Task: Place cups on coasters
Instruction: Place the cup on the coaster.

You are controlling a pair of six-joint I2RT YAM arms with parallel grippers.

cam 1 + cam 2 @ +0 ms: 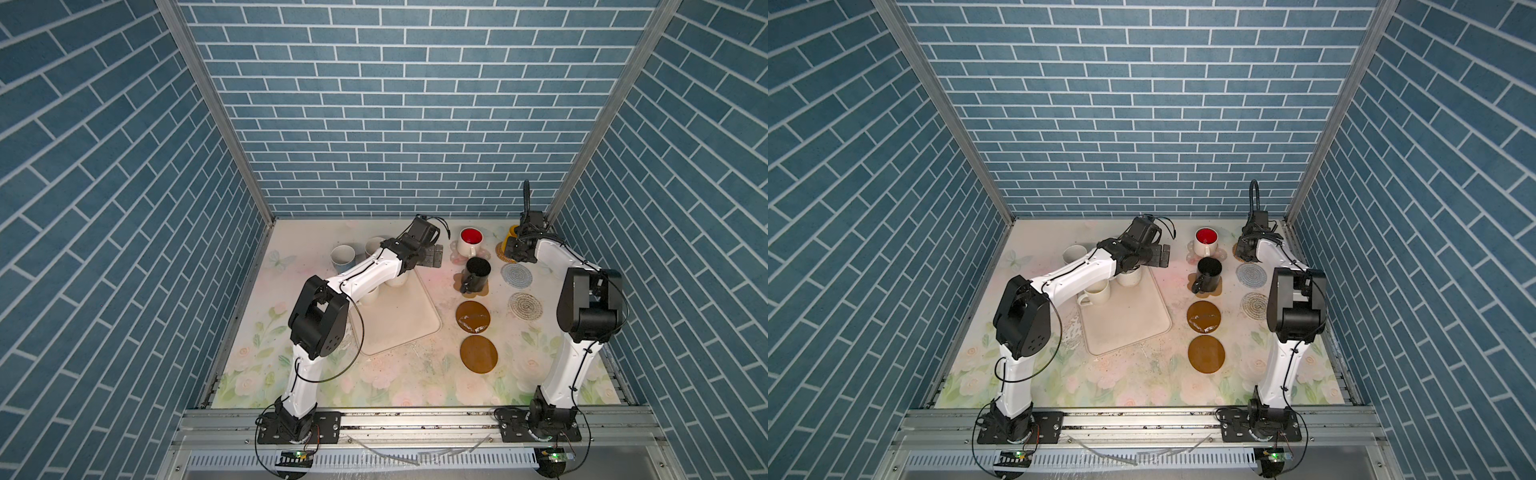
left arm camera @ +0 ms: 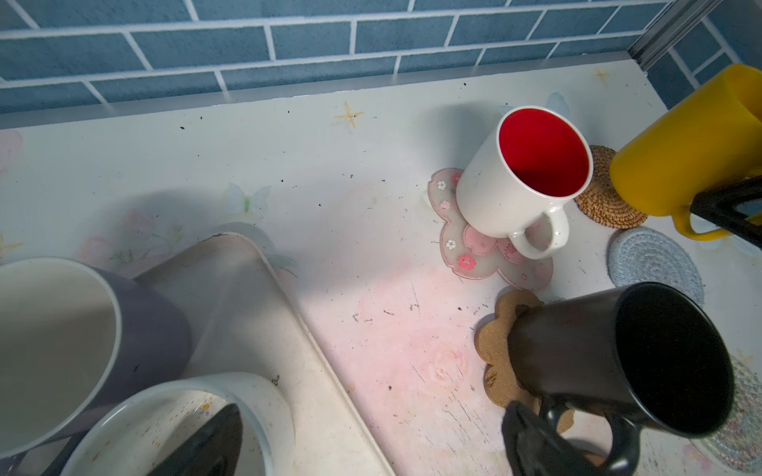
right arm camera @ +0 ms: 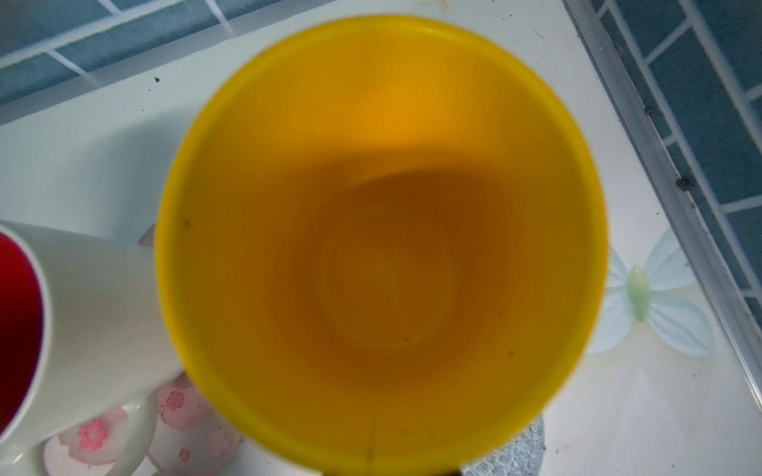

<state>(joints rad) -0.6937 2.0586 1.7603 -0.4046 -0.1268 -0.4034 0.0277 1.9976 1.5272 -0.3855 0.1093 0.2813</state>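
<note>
The yellow cup goes down onto the woven rattan coaster (image 1: pixel 502 254) next and my right gripper releases the handle, as the coaster's rim shows under the cup.
My right gripper (image 1: pixel 516 248) is shut on the handle of the yellow cup (image 1: pixel 511 234), which is about upright over the woven rattan coaster (image 1: pixel 502 254). The white cup with red inside (image 1: pixel 471 241) stands on the pink flower coaster (image 2: pixel 466 259). The black cup (image 1: pixel 477 274) stands on the brown paw-print coaster (image 2: pixel 492 350). Bare are the blue woven coaster (image 1: pixel 516 275), the whitish spiral coaster (image 1: pixel 526 306) and two brown discs (image 1: pixel 473 316) (image 1: pixel 478 354). My left gripper (image 2: pixel 371 412) hangs open over the tray's far corner.
The cream tray (image 1: pixel 407 324) holds two cream cups (image 1: pixel 1096 293) (image 1: pixel 1128 276), partly under my left arm. A light blue cup (image 1: pixel 342 257) and a lavender cup (image 2: pixel 156 329) stand at its far left. Blue tiled walls close in the back and sides.
</note>
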